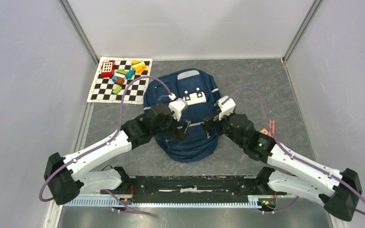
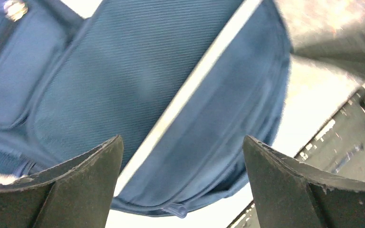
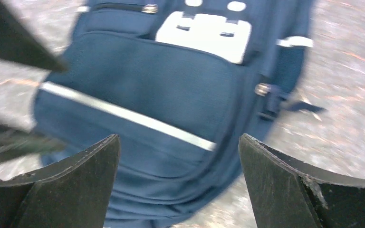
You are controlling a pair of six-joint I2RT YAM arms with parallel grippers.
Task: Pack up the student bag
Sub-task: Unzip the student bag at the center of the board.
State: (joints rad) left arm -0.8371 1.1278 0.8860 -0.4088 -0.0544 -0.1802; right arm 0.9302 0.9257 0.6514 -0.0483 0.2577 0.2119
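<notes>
My empty right gripper moves off the bag point(image 1: 190, 137) next, down onto the nearer orange pen point(image 1: 270, 125), which lies below it, to its right in the top view.
The student bag point(image 1: 190, 137), a navy backpack with grey stripes and a white buckle patch, lies flat in the middle of the table with its bottom end towards the arms. My left gripper point(image 1: 186, 130) hovers over the bag's lower front, jaws wide open and nothing between them; its wrist view shows the bag point(image 2: 138, 85) with a grey stripe and a zip pull below. My right gripper point(image 1: 209, 127) hangs open over the bag's lower right side, and the bag point(image 3: 171, 85) fills its wrist view. Neither gripper holds fabric.
A checkered mat point(image 1: 119, 80) at the back left carries several coloured blocks and a red toy point(image 1: 107, 69). A small orange object point(image 1: 269, 129) lies right of the bag beside the right arm. Grey walls enclose the table on three sides.
</notes>
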